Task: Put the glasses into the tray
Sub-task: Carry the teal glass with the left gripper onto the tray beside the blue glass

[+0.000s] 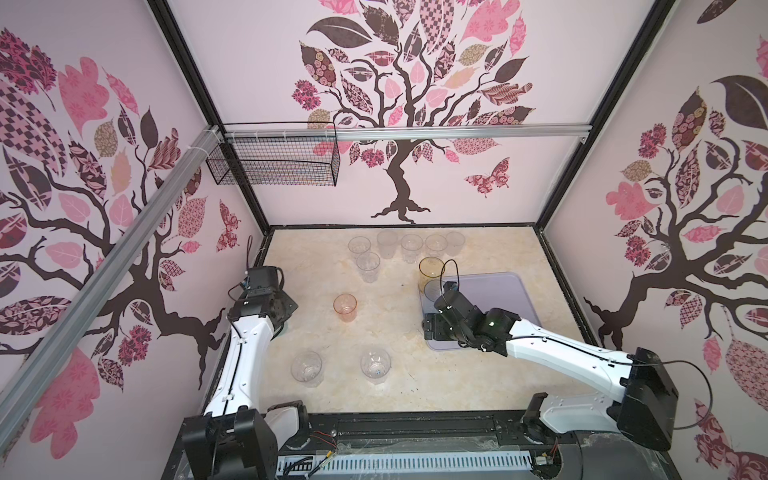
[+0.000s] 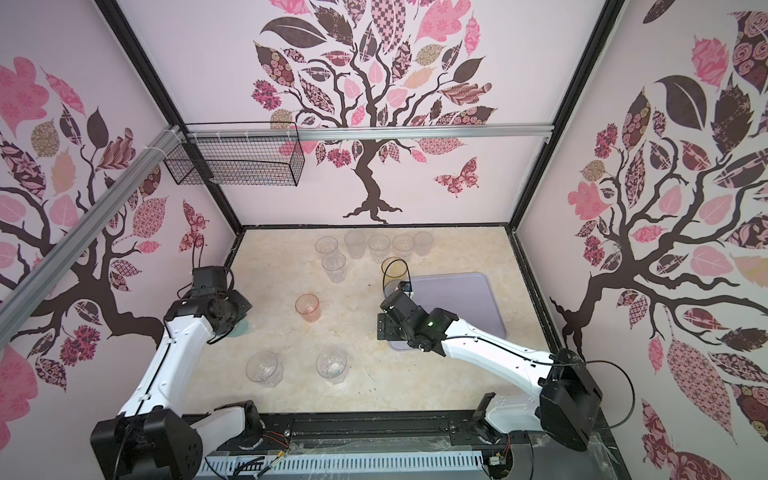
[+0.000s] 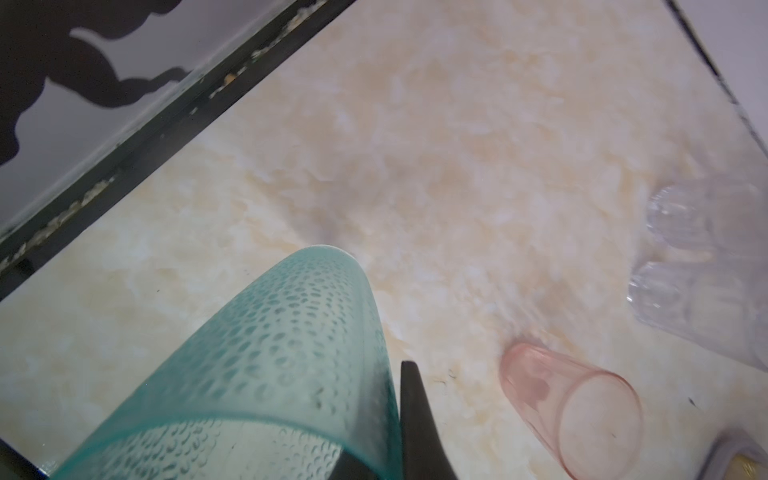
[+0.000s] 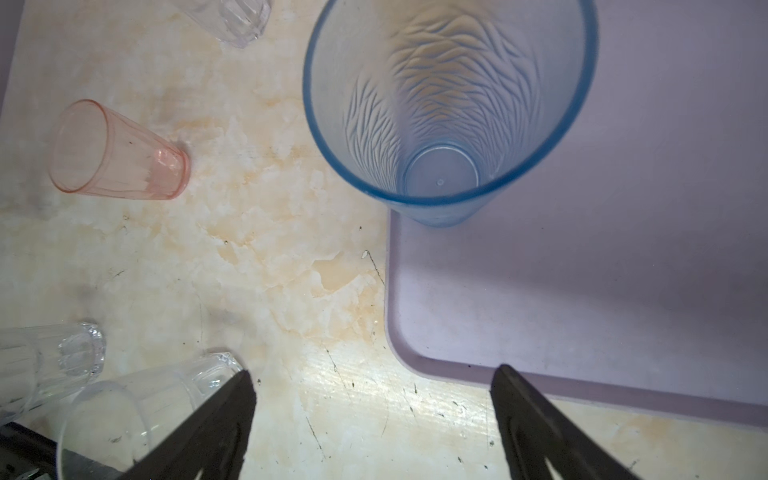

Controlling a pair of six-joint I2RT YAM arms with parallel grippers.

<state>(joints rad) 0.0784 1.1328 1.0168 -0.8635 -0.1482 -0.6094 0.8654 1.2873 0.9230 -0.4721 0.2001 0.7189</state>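
My left gripper should swing across the table next and lower the teal glass onto the tray's near corner by the blue glass. It should let go there, as that corner is empty.
My left gripper is shut on the wall of a teal dimpled glass, one finger outside and the other inside. In both top views this glass is mostly hidden under the left gripper near the left wall. A blue ribbed glass stands upright in the lavender tray near its left edge. My right gripper hangs open and empty over the tray's near left corner. A pink glass stands mid-table.
An amber glass stands by the tray's far left corner. Several clear glasses line the back of the table. Two more stand near the front. A black wire basket hangs on the back wall.
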